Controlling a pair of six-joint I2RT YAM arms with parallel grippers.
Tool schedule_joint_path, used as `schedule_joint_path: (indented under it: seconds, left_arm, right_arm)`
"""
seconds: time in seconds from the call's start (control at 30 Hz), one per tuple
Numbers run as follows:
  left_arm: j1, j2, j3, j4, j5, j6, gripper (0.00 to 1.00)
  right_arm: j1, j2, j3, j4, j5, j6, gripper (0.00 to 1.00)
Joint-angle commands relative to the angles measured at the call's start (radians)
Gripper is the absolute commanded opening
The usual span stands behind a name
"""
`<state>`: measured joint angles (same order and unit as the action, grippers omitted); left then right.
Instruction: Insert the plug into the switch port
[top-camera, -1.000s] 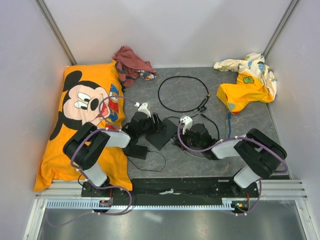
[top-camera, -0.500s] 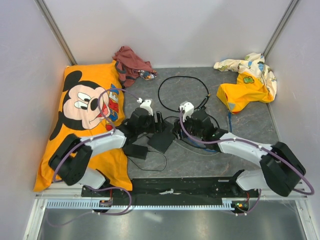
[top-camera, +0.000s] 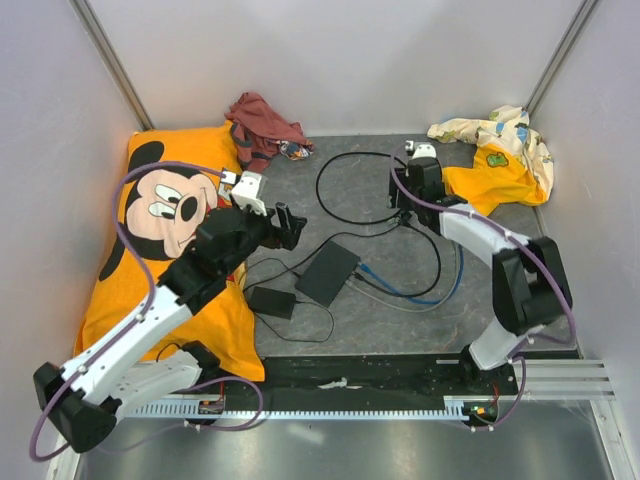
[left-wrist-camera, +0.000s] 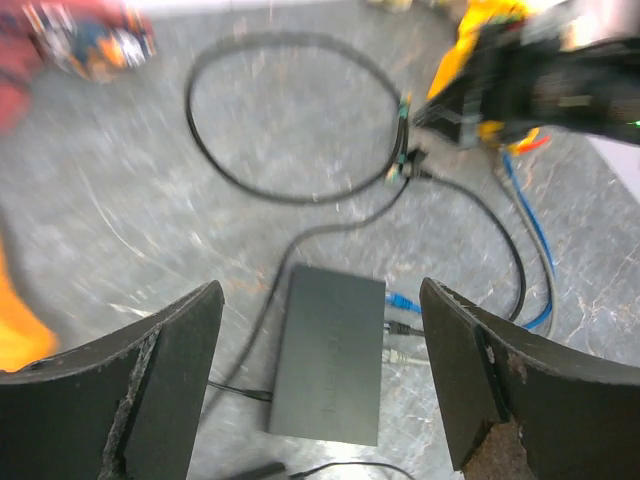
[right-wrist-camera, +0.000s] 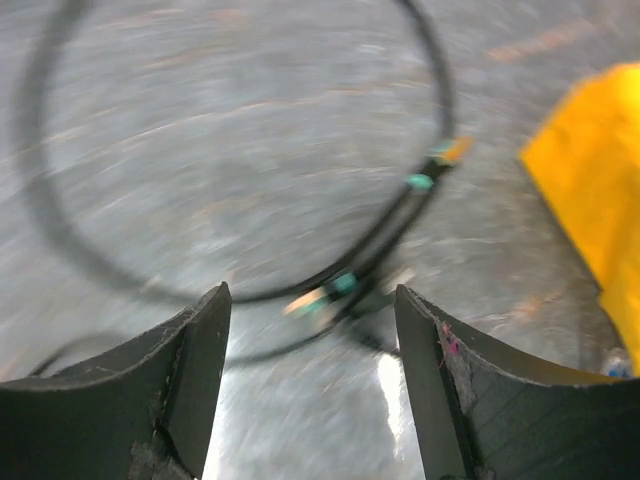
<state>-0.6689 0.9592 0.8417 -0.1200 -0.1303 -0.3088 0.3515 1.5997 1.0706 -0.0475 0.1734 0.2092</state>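
Note:
My right gripper lowers next onto the cable just behind its green band (right-wrist-camera: 403, 201), to the far green-tagged connector.
The switch (top-camera: 327, 273) is a thin, flat black box lying on the grey table; it also shows in the left wrist view (left-wrist-camera: 330, 365). Blue (left-wrist-camera: 403, 301), black and pale plugs stand against its right side, where the ports are; the sockets themselves are hidden. My left gripper (top-camera: 290, 225) hovers open and empty, up and left of the switch, its jaws (left-wrist-camera: 320, 290) framing the box from above. My right gripper (top-camera: 403, 197) is open over the ends of a looped black cable (top-camera: 360, 188), whose green-tagged connectors (right-wrist-camera: 340, 285) lie blurred between its fingers, untouched.
A black adapter brick (top-camera: 271, 301) with a thin cord lies left of the switch. A Mickey pillow (top-camera: 165, 230) fills the left side, a red cloth (top-camera: 265, 128) lies at the back, and a yellow garment (top-camera: 495, 165) at the back right. A blue cable (top-camera: 440, 290) curves right of the switch.
Both arms have pulled away from the switch: the left up and to the left, the right far back to the cable loop. The right gripper has gone from shut to open, and the left has opened wider.

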Motion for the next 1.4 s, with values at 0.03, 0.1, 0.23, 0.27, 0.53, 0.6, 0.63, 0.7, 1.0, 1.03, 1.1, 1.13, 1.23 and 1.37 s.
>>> schedule_joint_path:
  seconds: [0.03,0.1,0.23,0.27,0.53,0.6,0.63,0.7,1.0,1.03,1.1,1.13,1.23,1.37]
  left_arm:
    - [0.006,-0.120,0.099,-0.142,-0.022,0.229,0.87]
    - [0.008,-0.148,0.099,-0.153,-0.035,0.287,0.87]
    - [0.009,-0.149,0.048,-0.133,-0.136,0.353,0.88]
    - [0.011,-0.145,0.033,-0.132,-0.146,0.353,0.88]
    - [0.045,-0.126,0.019,-0.145,-0.107,0.338,0.87]
    - [0.052,-0.125,0.019,-0.144,-0.092,0.336,0.87]
    - [0.058,-0.126,0.019,-0.145,-0.089,0.333,0.87]
    - [0.063,-0.128,0.016,-0.145,-0.078,0.329,0.87]
    - [0.075,-0.140,0.013,-0.145,-0.072,0.324,0.87]
    - [0.077,-0.142,0.013,-0.145,-0.068,0.323,0.87]
    - [0.083,-0.146,0.013,-0.145,-0.058,0.318,0.87]
    - [0.086,-0.149,0.014,-0.145,-0.046,0.318,0.87]
    - [0.110,-0.154,0.016,-0.144,0.007,0.278,0.87]
    - [0.141,-0.162,0.013,-0.135,0.078,0.243,0.87]
  right_arm:
    - [-0.057,0.210,0.159,-0.022,0.168,0.183,0.70]
    - [-0.063,0.265,0.201,-0.023,0.208,0.235,0.68]
    - [-0.069,0.386,0.288,-0.018,0.261,0.311,0.62]
    - [-0.071,0.402,0.298,-0.018,0.262,0.324,0.60]
    - [-0.083,0.497,0.350,-0.054,0.282,0.404,0.47]
    - [-0.082,0.508,0.351,-0.052,0.272,0.406,0.45]
    - [-0.083,0.516,0.351,-0.049,0.264,0.406,0.43]
    - [-0.082,0.517,0.354,-0.035,0.255,0.386,0.30]
    - [-0.083,0.425,0.661,-0.020,0.340,0.007,0.00]
    - [-0.083,0.405,0.696,-0.020,0.359,-0.043,0.00]
    - [-0.083,0.379,0.777,-0.017,0.403,-0.149,0.00]
    - [-0.082,0.344,0.793,-0.012,0.413,-0.245,0.00]
    - [-0.066,0.239,0.773,0.038,0.438,-0.425,0.00]
    - [-0.008,0.054,0.576,0.210,0.514,-0.663,0.00]
